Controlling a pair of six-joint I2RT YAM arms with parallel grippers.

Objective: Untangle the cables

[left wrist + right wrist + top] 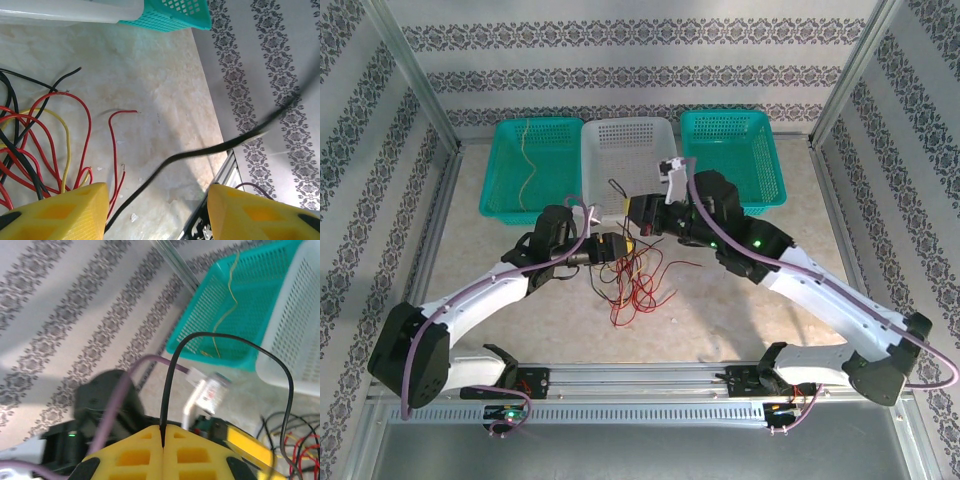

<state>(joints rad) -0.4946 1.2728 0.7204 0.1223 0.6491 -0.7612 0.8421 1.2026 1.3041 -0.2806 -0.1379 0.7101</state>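
Observation:
The robot's right gripper will next carry the black cable outward and across past the white basket, then down into the empty teal basket (745, 150), which has room to release it.
The cables lie as a red, yellow and black tangle (632, 285) on the table between my two grippers. My right gripper (163, 432) is shut on a black cable (172, 370), which arcs up and over and drops into the tangle (295, 440). It sits just above the tangle, by the white basket's front edge (638, 214). My left gripper (157, 215) is open, its yellow fingers (60, 212) wide apart. A black cable (165, 162) crosses the gap close to the left finger, untouched. Red cables (87, 130) and a yellow strand (67, 150) lie to its left.
Three baskets stand along the back: a teal one (500, 170) holding a single yellow cable (525, 150), a white one (650, 135), and another teal one (765, 150). An aluminium rail (640, 378) runs along the near edge. Patterned walls close in both sides.

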